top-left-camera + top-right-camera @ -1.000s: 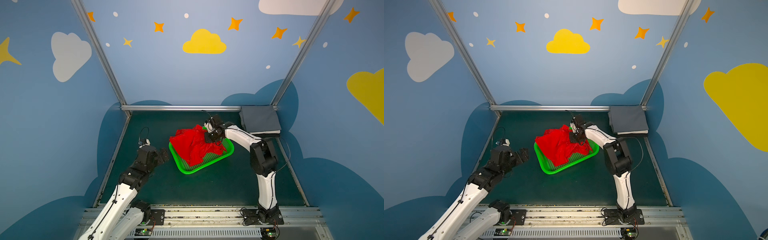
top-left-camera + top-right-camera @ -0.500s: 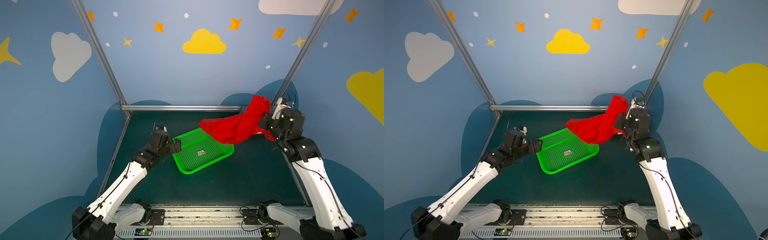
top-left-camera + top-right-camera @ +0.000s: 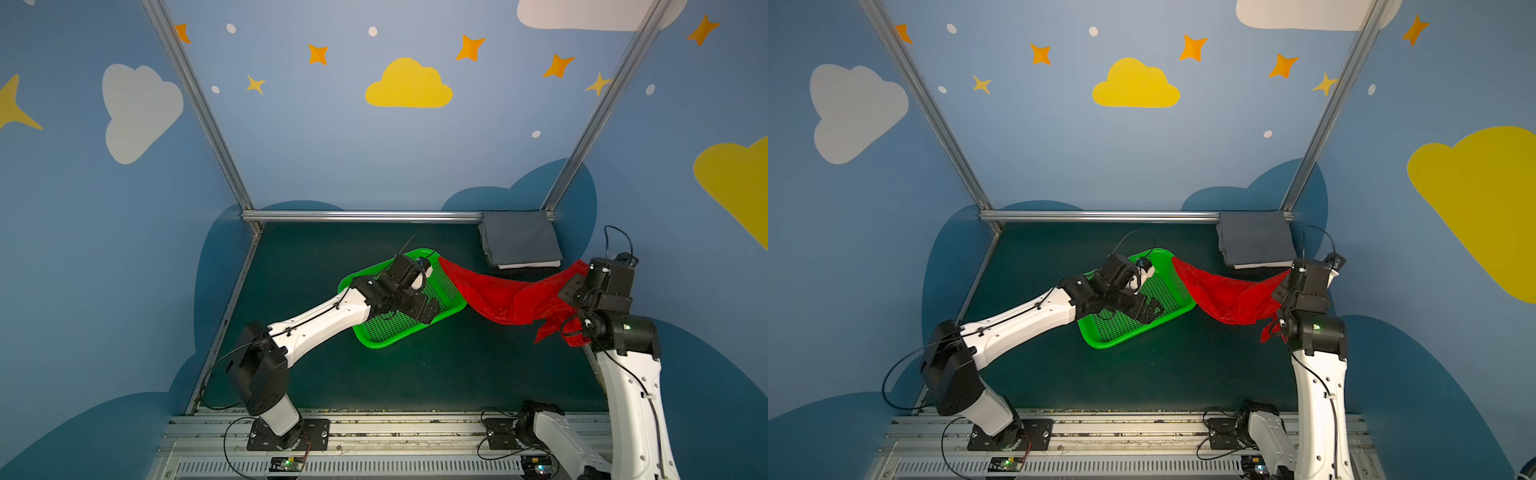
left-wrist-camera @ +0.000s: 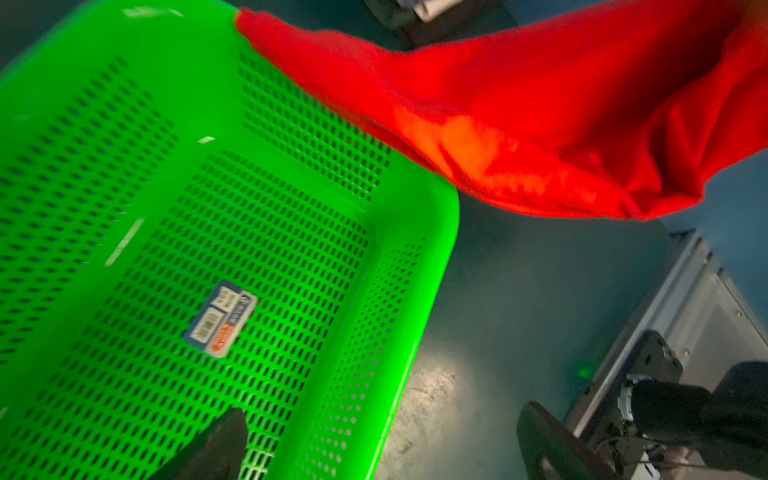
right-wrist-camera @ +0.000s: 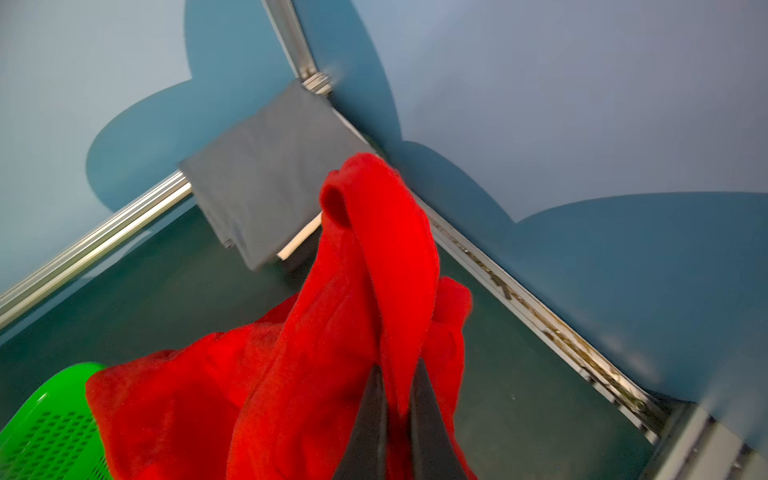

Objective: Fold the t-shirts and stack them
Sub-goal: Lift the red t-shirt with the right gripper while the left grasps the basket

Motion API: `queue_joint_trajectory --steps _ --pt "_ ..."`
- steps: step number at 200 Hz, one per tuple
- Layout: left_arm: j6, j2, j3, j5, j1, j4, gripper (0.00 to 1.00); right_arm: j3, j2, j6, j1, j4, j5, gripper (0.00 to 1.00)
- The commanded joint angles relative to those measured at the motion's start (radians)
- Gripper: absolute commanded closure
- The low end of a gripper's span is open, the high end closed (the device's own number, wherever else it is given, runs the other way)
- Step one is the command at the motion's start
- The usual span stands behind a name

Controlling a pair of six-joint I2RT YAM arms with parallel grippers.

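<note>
I should next lower my open left gripper onto the near long rim of the green basket, because its fingers are apart on both sides of that rim.
My right gripper (image 5: 397, 374) is shut on a bunched fold of the red t-shirt (image 5: 332, 332). In both top views the shirt (image 3: 507, 299) (image 3: 1229, 295) hangs stretched in the air, from the right gripper (image 3: 575, 289) (image 3: 1281, 291) at the right edge to the basket's far right rim. A folded grey t-shirt (image 3: 519, 237) (image 5: 266, 178) tops a stack in the back right corner, with a white one (image 3: 528, 264) showing under it. My left gripper (image 3: 428, 309) (image 4: 380, 415) is open and empty, low over the basket's right side, with its fingers straddling the front wall.
The green perforated basket (image 3: 374, 338) (image 4: 436, 232) sits mid-table, bare but for a label sticker (image 4: 220, 318) on its floor. An aluminium rail (image 3: 361, 216) runs along the back. The dark green mat (image 3: 415, 374) lies in front of the basket.
My right gripper pulled the red t-shirt out of the basket, swung it up to the right, then lowered. My left arm reached forward over the emptied basket, still open.
</note>
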Motion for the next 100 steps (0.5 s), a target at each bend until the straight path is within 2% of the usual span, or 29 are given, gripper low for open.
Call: queue_joint_trajectory --steps 1,13,25,49,68,80,100 --pt "0.035 0.059 0.017 0.059 -0.019 -0.047 0.02 -0.007 -0.055 0.024 -0.03 -0.019 -0.021 1.0" --pt "0.027 0.093 0.013 0.055 -0.028 -0.021 0.07 -0.032 -0.066 0.052 -0.039 -0.02 -0.037 1.0" --pt "0.01 0.128 0.01 0.024 -0.034 -0.007 0.08 -0.062 -0.07 0.064 -0.05 -0.002 -0.073 1.0" --pt "-0.034 0.204 0.039 -0.107 -0.035 -0.035 0.13 -0.119 -0.063 0.091 -0.078 0.034 -0.195 1.0" --pt "-0.095 0.247 0.058 -0.23 -0.027 -0.063 0.26 -0.161 -0.063 0.103 -0.083 0.065 -0.24 1.0" --pt "-0.137 0.266 0.067 -0.294 -0.008 -0.08 0.3 -0.183 -0.06 0.111 -0.083 0.075 -0.264 1.0" --pt "-0.18 0.268 0.051 -0.332 0.032 -0.079 0.4 -0.221 -0.059 0.11 -0.084 0.098 -0.341 1.0"
